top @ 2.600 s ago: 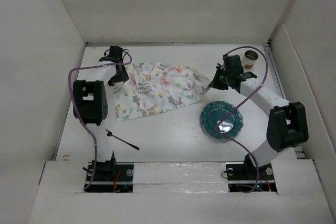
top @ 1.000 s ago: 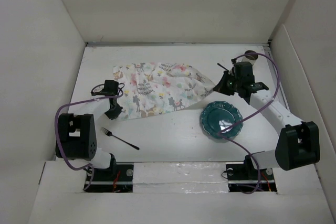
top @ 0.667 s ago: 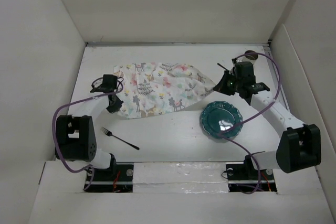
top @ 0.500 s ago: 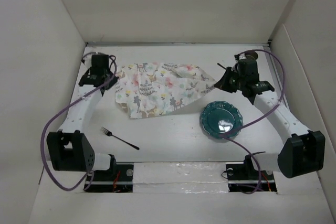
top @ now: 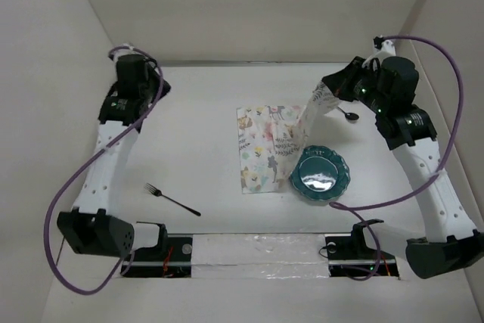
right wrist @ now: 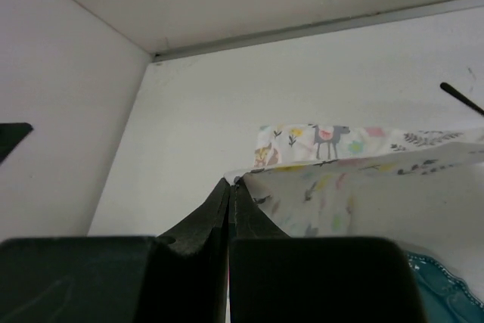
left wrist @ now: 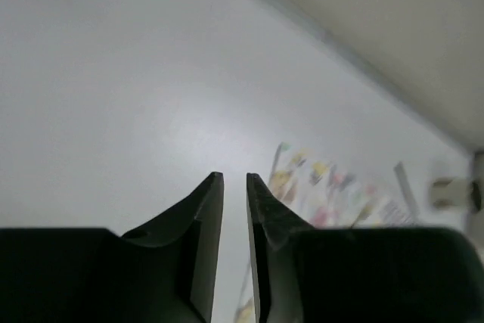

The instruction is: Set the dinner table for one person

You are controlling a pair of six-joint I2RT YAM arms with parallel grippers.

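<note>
My left gripper opens next and moves down and back onto the mat's near corner away from the plate, flat on the tabletop.
The dinner table is the white surface under both arms. My right gripper is shut on one corner of the animal-print cloth mat and holds it up. The mat hangs steeply from that corner down to the table, beside the teal plate. In the right wrist view the pinched corner sits at the gripper, and the mat drapes away to the right. My left gripper is raised at the far left, slightly open and holding nothing. It hangs above bare table, with the mat far off.
A black fork lies near the front left. A black spoon lies behind the plate, under my right arm. White walls close in the left, back and right sides. The plate's rim shows at the lower right of the right wrist view.
My left gripper has let go of the mat and risen to the back left. My right gripper has lifted its corner up and right, so the mat now hangs folded beside the plate.
</note>
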